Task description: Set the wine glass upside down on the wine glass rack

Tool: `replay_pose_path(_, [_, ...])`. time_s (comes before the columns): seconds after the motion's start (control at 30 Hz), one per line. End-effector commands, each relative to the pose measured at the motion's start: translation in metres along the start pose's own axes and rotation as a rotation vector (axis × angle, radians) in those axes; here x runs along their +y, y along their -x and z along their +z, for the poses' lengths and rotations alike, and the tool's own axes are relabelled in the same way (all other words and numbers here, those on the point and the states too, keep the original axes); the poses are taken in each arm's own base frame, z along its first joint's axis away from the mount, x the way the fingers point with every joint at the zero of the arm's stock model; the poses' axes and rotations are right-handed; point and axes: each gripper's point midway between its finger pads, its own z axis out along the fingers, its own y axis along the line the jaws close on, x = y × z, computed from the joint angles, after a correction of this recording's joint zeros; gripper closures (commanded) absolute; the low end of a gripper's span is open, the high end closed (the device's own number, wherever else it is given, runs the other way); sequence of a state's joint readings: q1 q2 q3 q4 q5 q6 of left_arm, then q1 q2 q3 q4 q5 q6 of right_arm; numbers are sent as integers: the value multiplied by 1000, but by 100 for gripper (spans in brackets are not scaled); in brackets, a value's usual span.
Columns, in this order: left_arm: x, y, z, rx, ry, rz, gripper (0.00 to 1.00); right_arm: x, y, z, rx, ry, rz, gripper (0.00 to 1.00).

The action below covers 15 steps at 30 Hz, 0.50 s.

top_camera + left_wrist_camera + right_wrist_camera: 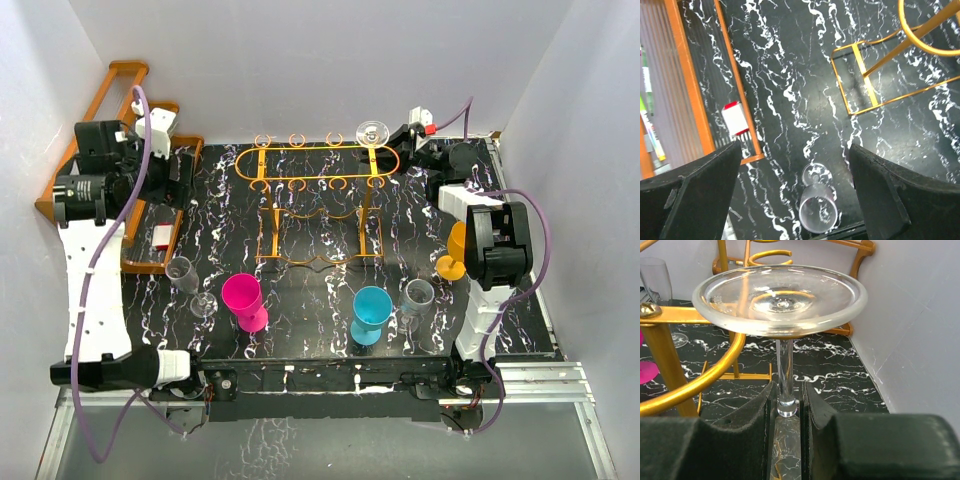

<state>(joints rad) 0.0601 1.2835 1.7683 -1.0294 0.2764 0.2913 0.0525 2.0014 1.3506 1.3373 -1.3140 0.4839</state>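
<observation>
The second clear glass stands upright, rim up, so my left gripper will go back and down to close on the edge of the glass's rim by the brown rack.
The clear wine glass point(372, 132) is upside down, foot up, at the far right end of the orange-gold wire rack point(318, 165). My right gripper point(405, 140) is shut on its stem. In the right wrist view the round foot point(780, 297) fills the top. The stem point(785, 365) runs down between my right gripper's point(788, 405) fingers, beside the rack's curved gold bar point(690, 385). The bowl is hidden below the fingers. My left gripper point(178, 170) is open and empty, high over the table's left side point(795, 185).
A second clear glass point(185, 275) stands at the left, below my left gripper point(817, 212). A pink cup point(243, 297), blue cup point(371, 310), grey glass point(417, 297) and orange cup point(455, 250) stand nearer. A brown wooden rack point(100, 110) and a red-white block point(163, 237) are at the left.
</observation>
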Motion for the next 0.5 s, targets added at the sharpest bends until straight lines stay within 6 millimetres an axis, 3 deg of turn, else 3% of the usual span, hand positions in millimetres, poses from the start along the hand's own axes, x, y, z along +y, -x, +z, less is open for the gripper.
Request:
replay_pose_path(0.0, [-2, -27, -33, 170, -17, 108, 15, 6, 38, 4, -42, -2, -133, 92])
replay_pose_path(0.2, [-5, -79, -40, 355, -56, 185, 23, 7, 33, 3, -42, -14, -123, 92])
replay_pose_path(0.33, [-5, -106, -33, 453, -62, 167, 38, 7, 30, 2, -41, -20, -113, 91])
replay_pose_path(0.47, [2, -131, -28, 558, -41, 171, 46, 8, 26, 1, -39, -24, -102, 91])
